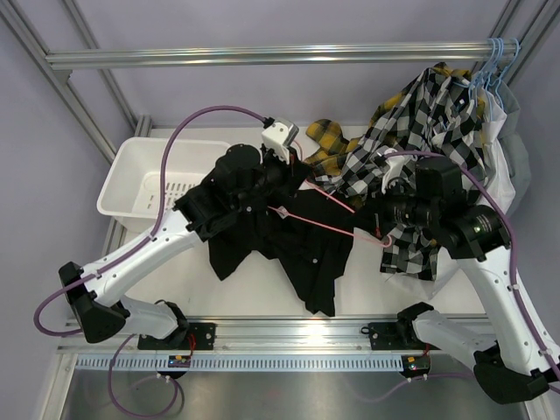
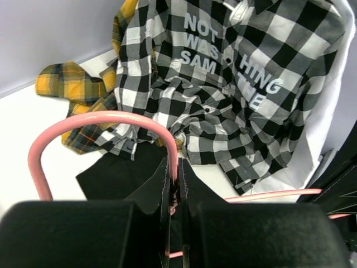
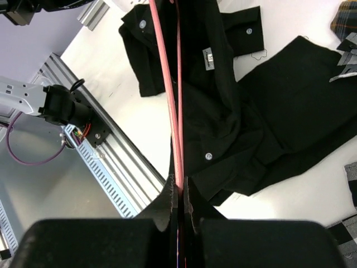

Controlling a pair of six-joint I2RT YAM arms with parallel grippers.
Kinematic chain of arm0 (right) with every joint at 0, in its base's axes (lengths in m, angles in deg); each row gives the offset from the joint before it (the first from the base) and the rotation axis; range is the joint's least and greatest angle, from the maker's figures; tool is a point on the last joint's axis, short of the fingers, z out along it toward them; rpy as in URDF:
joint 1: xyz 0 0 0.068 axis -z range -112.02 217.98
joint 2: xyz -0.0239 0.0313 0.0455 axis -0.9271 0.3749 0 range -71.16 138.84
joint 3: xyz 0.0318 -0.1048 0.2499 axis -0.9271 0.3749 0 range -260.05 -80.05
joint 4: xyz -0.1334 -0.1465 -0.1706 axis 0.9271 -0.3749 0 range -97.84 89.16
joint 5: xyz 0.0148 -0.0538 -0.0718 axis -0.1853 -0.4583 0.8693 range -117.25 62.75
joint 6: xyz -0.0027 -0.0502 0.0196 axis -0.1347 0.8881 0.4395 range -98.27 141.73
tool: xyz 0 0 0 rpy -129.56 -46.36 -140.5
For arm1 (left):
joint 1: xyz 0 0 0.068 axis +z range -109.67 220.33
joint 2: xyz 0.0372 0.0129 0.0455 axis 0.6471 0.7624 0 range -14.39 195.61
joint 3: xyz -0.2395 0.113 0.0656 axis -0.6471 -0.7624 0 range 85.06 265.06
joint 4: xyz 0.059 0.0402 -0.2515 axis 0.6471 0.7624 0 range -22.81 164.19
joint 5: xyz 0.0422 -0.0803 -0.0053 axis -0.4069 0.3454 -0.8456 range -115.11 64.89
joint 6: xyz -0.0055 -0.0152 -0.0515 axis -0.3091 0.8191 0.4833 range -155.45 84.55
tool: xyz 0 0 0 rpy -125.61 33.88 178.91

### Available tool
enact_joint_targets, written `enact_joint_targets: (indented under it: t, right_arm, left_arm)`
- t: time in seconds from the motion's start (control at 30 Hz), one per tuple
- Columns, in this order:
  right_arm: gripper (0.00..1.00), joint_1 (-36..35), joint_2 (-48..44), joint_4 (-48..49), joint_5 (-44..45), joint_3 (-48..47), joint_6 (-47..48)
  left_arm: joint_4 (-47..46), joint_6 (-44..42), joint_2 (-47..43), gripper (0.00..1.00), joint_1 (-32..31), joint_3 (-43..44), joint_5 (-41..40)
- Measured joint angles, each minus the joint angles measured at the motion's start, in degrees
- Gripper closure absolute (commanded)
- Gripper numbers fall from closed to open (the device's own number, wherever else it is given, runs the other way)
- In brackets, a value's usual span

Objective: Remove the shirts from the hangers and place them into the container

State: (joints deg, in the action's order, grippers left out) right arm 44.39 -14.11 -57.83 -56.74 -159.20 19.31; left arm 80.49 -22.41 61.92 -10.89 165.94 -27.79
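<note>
The right gripper moves up and outward next, hooks the empty pink hanger on the metal bar's bare part (image 1: 373, 54) and releases. That part of the bar lies above and outward.
The pink hanger (image 1: 325, 220) stretches between my two grippers, above the plain black shirt (image 1: 293, 254) that lies spread on the table. My left gripper (image 1: 309, 169) is shut on its hook (image 2: 111, 118). My right gripper (image 1: 383, 238) is shut on its far end, the two pink wires (image 3: 172, 84) running out between the jaws over the black shirt (image 3: 251, 123). The black-and-white checked shirt (image 1: 429, 131) hangs at the back right over a yellow plaid shirt (image 1: 328, 138) and beside a white shirt (image 1: 503, 149). The white container (image 1: 153, 179) stands at the back left.
Light blue hangers (image 1: 492, 59) hang on the metal rail (image 1: 262, 57) at its right end. A slotted aluminium frame (image 1: 289, 359) runs along the table's near edge, seen also below the right gripper as a rail (image 3: 111, 151). A grey wall closes the left side.
</note>
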Motion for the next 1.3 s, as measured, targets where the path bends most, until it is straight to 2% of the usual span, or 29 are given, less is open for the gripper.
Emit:
enact_joint_targets:
  t: [0.03, 0.07, 0.1, 0.13, 0.2, 0.5, 0.77, 0.97, 1.3]
  right_arm:
    - [1.0, 0.0, -0.7, 0.0, 0.0, 0.2, 0.0]
    - [1.0, 0.0, -1.3, -0.2, 0.0, 0.3, 0.0]
    - [1.0, 0.0, -1.8, -0.4, 0.0, 0.4, -0.1]
    - [1.0, 0.2, -2.3, -0.9, 0.9, 0.4, -0.4]
    - [1.0, 0.7, -3.1, -2.0, 2.3, 0.4, -0.4]
    - [1.0, 0.9, -8.1, -11.4, 5.5, -3.0, -1.2]
    - [1.0, 0.9, -7.2, -19.3, 15.3, -19.7, -1.9]
    - [1.0, 0.9, -2.7, -16.9, 24.1, -27.3, -2.3]
    - [1.0, 1.0, 13.8, -0.6, 34.1, -28.0, -3.6]
  left_arm:
    - [-0.2, 0.1, 0.0, 0.84, -0.1, 0.0, 0.0]
    - [-0.3, 0.1, -0.1, 0.54, -0.3, 0.0, 0.0]
    - [-0.2, -0.5, -0.2, 0.36, -0.3, 0.0, -0.2]
    - [0.2, -0.6, -0.4, 0.21, -0.3, 0.0, -0.5]
    - [0.6, -0.7, -1.3, 0.01, -0.3, -0.3, -1.6]
    - [3.9, 0.4, -6.1, 0.01, 0.1, -1.0, -8.9]
    - [10.8, 3.5, -10.1, 0.01, 0.5, -6.1, -18.1]
    - [16.8, 6.1, -14.3, 0.01, 0.7, -10.7, -22.2]
    - [23.6, 8.5, -21.9, 0.01, 0.7, -14.0, -23.4]
